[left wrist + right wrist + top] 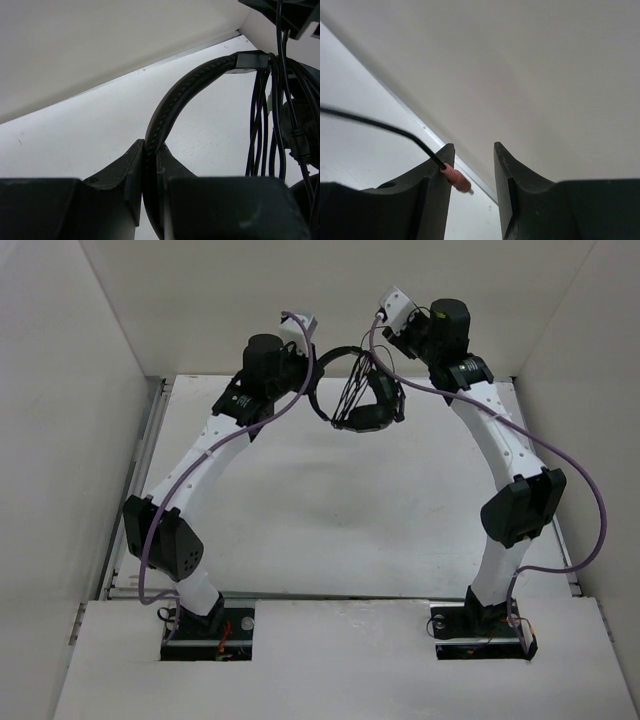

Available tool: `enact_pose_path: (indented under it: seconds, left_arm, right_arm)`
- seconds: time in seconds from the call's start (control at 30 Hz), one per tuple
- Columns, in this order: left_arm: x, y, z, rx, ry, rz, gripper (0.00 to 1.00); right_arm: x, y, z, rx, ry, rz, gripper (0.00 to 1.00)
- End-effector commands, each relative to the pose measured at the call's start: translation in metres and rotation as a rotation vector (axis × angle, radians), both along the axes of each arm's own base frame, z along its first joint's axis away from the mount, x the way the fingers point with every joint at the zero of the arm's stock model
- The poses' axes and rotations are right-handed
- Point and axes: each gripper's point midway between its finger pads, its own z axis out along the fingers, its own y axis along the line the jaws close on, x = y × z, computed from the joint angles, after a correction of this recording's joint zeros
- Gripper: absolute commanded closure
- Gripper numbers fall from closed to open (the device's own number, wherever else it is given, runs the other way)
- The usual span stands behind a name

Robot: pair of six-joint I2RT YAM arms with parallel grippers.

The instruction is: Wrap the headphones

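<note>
My left gripper holds the headband, and the headphones still hang in the air. It should next move down to the clear white tabletop below the headphones [368,412] and release the headband there.
The black headphones [368,412] hang in the air at the back of the table, between the two arms. My left gripper [308,368] is shut on the headband [186,89], which arcs up and right from the jaws [151,150]. The thin black cable [260,125] hangs in several strands by the earcup [300,135]. My right gripper [403,327] is open in the right wrist view [474,150]. A pink plug [455,179] on the cable's end [380,126] lies against its left finger; the jaws stand partly open and do not clamp it.
White walls enclose the table on the left, back [340,300] and right. Thick purple arm cables [560,470] loop beside both arms. The white tabletop [330,510] lies below the headphones.
</note>
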Motion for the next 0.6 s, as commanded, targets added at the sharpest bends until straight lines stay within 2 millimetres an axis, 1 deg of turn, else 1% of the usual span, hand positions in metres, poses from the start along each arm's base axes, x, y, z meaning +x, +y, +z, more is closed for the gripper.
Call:
enact_pose_path:
  seconds: [0.0,0.1,0.23,0.3,0.4,0.57]
  left_arm:
    - [0.007,-0.004,0.025,-0.104,-0.014,-0.007,1.0]
    - [0.016,-0.003,0.009,-0.093,0.022,0.005,1.0]
    - [0.028,0.001,-0.019,-0.066,0.084,0.025,1.0]
    - [0.033,0.002,-0.031,-0.056,0.108,0.038,1.0]
    - [0.042,0.001,-0.052,-0.039,0.144,0.055,1.0]
    - [0.052,-0.003,-0.1,-0.02,0.235,0.091,1.0]
  right_arm:
    - [-0.026,0.012,0.033,0.111,0.005,0.096,0.57]
    - [-0.028,0.01,0.037,0.15,0.015,0.107,0.57]
    - [-0.031,0.004,0.046,0.209,0.022,0.117,0.57]
    - [-0.031,-0.001,0.047,0.233,0.029,0.113,0.57]
    - [-0.029,-0.008,0.042,0.264,0.05,0.097,0.57]
    - [-0.032,-0.014,0.031,0.326,0.087,0.081,0.55]
